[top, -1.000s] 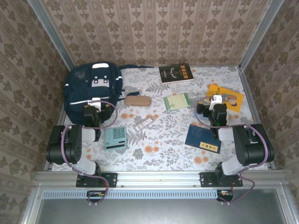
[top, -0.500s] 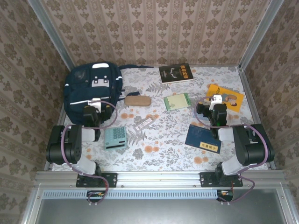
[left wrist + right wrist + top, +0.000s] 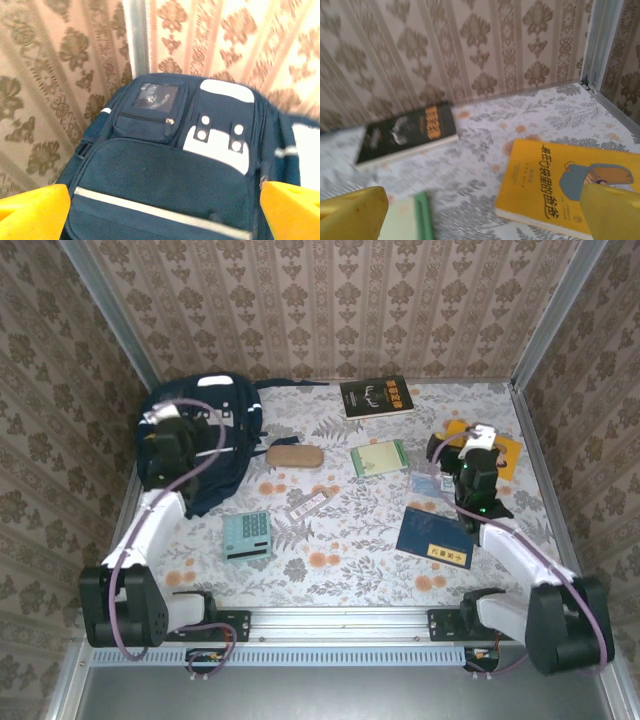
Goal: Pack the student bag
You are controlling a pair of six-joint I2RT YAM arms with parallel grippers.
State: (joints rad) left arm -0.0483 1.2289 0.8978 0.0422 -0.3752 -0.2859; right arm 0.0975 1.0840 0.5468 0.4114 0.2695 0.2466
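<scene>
The left gripper should swing across the bag's front panel and lower onto the bag's side edge, since that edge borders open tablecloth on the side toward the pencil case.
The student bag [image 3: 235, 440], a large navy backpack with white stripes and grey-white patches, lies flat at the back left of the table. My left gripper [image 3: 185, 426] hovers above its front panel, open and holding nothing. In the left wrist view the student bag [image 3: 165, 170] spreads between the two yellow fingers [image 3: 30, 212], with the left gripper [image 3: 162, 214] clear of the fabric. My right gripper [image 3: 466, 446] hangs open at the right side by a yellow book [image 3: 506, 448]. In the right wrist view the right gripper [image 3: 482, 214] is empty, the yellow book [image 3: 555, 185] just ahead of it.
On the floral tablecloth lie a black book [image 3: 376, 397], a tan pencil case [image 3: 294, 455], a green notebook [image 3: 379, 457], a blue book [image 3: 434, 537], a teal calculator [image 3: 247, 535] and a white ruler [image 3: 308, 505]. Patterned walls close in three sides.
Both arms have lifted higher: the left one up over the backpack, the right one toward the yellow book. Both grippers stayed open.
</scene>
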